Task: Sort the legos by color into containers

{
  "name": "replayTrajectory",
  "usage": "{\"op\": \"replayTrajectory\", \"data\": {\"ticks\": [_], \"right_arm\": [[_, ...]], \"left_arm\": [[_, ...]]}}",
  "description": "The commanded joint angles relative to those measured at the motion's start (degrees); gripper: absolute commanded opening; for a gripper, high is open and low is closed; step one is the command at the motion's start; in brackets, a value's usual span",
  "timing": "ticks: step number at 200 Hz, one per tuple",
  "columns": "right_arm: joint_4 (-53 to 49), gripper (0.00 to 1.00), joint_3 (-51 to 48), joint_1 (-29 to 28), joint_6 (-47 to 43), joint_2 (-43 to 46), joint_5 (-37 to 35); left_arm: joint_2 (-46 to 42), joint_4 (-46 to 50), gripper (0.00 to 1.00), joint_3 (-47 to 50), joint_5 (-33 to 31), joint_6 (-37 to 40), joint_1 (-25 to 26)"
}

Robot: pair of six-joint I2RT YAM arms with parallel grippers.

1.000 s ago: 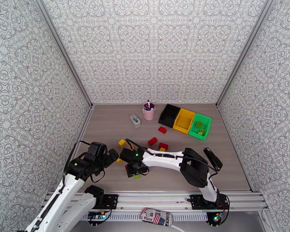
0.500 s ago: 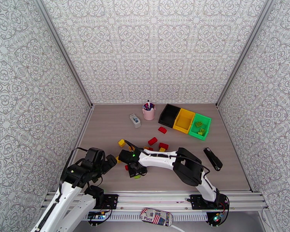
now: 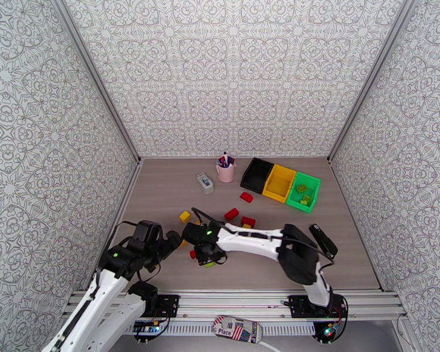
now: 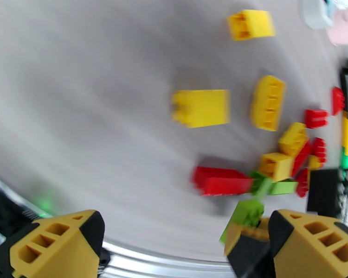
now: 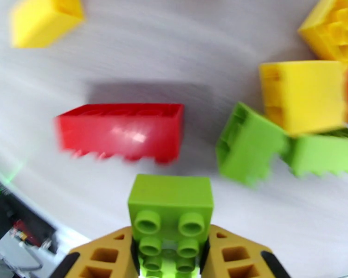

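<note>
The green bin is farther out than the red legos, so my right gripper will next move outward over the bin and let go of the green lego.
My right gripper [image 3: 206,257] is shut on a lime green lego [image 5: 170,207], which it holds just above the table near the front edge. The same green lego [image 4: 247,213] appears beside my open left gripper [image 4: 185,246], whose fingers hold nothing. Beneath the right gripper [image 5: 170,249] lie a red brick [image 5: 120,130], two more green bricks [image 5: 248,144] and yellow bricks [image 5: 304,96]. Loose red legos [image 3: 232,214] and a yellow lego [image 3: 185,216] lie mid-table. The joined black [image 3: 256,174], yellow [image 3: 278,183] and green [image 3: 305,193] bins stand at the back right; the green one holds bricks.
A pink cup with pens [image 3: 226,170] and a small white box [image 3: 205,183] stand at the back centre. A black oblong object [image 3: 323,240] lies on the right. Patterned walls close in three sides, and the metal rail [image 3: 232,300] runs along the front.
The right gripper has lifted slightly with the green lego in it. The left gripper drew back toward the front and then returned close to the pile.
</note>
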State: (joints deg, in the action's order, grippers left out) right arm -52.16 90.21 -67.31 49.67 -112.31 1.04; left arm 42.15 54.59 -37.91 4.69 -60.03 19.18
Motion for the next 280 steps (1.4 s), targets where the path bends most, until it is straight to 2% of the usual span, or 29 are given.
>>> {"op": "replayTrajectory", "data": {"ticks": [1, 44, 57, 102, 139, 190, 231, 250, 280], "right_arm": [[2.85, 0.25, -3.88, 3.88, -0.12, 5.97, 1.64], [6.28, 0.23, -12.41, 13.21, -0.01, 13.0, 5.77], [7.24, 0.23, -15.02, 16.43, -0.3, 14.8, 6.82], [8.18, 0.22, -22.92, 29.63, -1.95, 22.04, 8.85], [3.88, 0.21, -24.32, 42.87, -6.46, 25.98, 8.25], [-2.49, 0.19, -16.35, 62.24, -12.83, 23.71, 4.48], [-5.35, 0.21, -4.56, 70.36, -15.98, 14.92, 4.1], [-7.13, 0.25, 1.08, 72.18, -16.65, 10.23, 4.19], [-9.37, 0.4, 8.34, 73.36, -17.82, 4.44, 3.39]], "left_arm": [[4.32, -11.89, 0.99, -0.84, 5.18, -0.44, 1.73], [17.08, -25.14, 0.99, -5.69, 9.19, 0.79, 7.33], [21.34, -29.67, 0.99, -6.63, 12.38, 0.4, 9.36], [38.2, -41.36, 0.99, -14.54, 17.72, 0.18, 16.31], [55.25, -43.75, 0.97, -31.48, 25.56, 2.64, 20.45], [77.44, -41.29, 0.97, -61.82, 34.83, 2.71, 23.29], [91.58, -34.44, 0.98, -86.2, 38.7, 2.48, 23.79], [94.32, -33.45, 0.99, -90.7, 38.99, 1.95, 23.27], [94.35, -33.31, 0.99, -90.05, 38.94, 1.81, 21.89]]}}
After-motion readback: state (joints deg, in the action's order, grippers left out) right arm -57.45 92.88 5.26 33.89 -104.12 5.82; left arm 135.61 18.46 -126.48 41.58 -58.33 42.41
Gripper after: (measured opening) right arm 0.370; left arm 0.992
